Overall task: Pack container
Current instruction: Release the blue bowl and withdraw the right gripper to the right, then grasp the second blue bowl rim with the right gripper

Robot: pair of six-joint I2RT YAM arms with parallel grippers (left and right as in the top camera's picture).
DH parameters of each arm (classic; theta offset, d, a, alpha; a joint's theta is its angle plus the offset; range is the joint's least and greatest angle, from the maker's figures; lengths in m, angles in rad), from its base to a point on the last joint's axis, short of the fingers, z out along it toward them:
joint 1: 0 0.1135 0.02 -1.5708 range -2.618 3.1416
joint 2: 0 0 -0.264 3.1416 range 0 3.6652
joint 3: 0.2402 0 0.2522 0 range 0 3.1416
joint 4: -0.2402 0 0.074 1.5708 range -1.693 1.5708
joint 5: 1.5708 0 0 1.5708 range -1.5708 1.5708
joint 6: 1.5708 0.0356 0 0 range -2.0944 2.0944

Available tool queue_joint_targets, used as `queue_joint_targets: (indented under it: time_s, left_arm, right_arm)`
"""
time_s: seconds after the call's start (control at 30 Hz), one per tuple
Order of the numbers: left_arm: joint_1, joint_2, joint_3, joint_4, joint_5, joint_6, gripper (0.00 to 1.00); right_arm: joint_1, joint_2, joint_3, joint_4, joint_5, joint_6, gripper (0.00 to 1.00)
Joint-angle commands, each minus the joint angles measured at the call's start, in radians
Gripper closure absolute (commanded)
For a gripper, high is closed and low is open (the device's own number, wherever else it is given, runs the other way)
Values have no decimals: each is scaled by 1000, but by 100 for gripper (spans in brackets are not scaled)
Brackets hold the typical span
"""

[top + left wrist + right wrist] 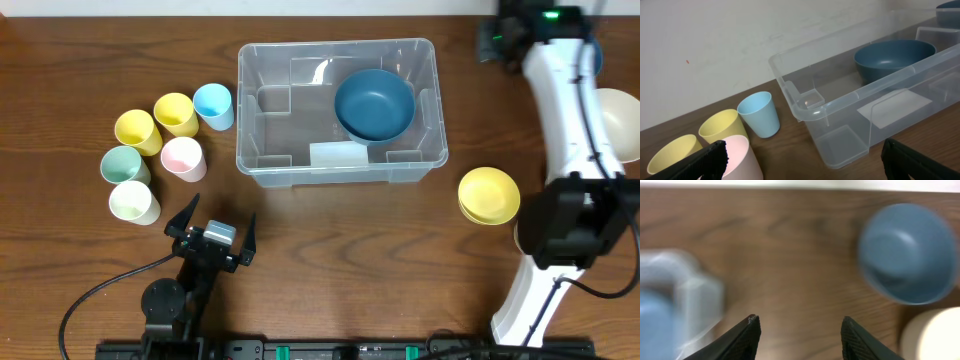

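The right gripper will move away from the container (336, 47) and then go down to the rim of the second blue bowl, on the bowl's side that faces the container.
The clear rectangular container (336, 47) stands at the table's middle back. A dark blue bowl (374, 103) sits inside at its right end. My left gripper (215, 225) is open and empty, raised above the table in front of the container's left end. In the left wrist view the container's rim (865, 90) and the bowl in it (894, 57) lie ahead of the open fingers (804, 150). My right gripper (492, 42) is open and empty at the back right, beyond the container's corner. The right wrist view is blurred; its fingers (800, 335) hang over bare wood, with the container's corner (680, 305) at left.
Several cups stand left of the container: two yellow (137, 131), (176, 113), light blue (214, 105), pink (183, 157), green (124, 165), white (134, 201). Yellow bowls (489, 194) are stacked at right. A cream bowl (620, 120) and another blue bowl (907, 252) sit at far right.
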Motion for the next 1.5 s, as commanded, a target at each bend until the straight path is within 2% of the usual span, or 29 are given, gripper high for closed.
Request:
queue_joint_targets:
  time_s: [0.0, 0.23, 0.63, 0.9, 0.97, 1.03, 1.13, 1.47]
  left_arm:
    - [5, -6, -21, -31, 10, -8, 2]
    - [5, -6, -21, -31, 10, -8, 2]
    - [5, -6, -21, -31, 10, -8, 2]
    - [5, -6, -21, -31, 10, -8, 2]
    - [5, -6, -21, -31, 10, -8, 2]
    - [5, -6, -21, -31, 10, -8, 2]
    - [5, -6, -21, -31, 10, -8, 2]
    - [5, -6, -21, -31, 10, -8, 2]
  right_arm:
    - [-68, 2, 15, 40, -45, -7, 46]
    - [-165, 96, 15, 140, -58, -193, 46]
    - [-206, 325, 15, 194, -50, -272, 51]
    - [-220, 341, 16, 252, -48, -289, 54]
    - [-222, 341, 16, 248, -44, -290, 62]
    - [-225, 341, 15, 245, -44, -290, 83]
    - [-225, 341, 15, 240, -45, -289, 98]
    - [-194, 317, 23, 196, -45, -277, 99]
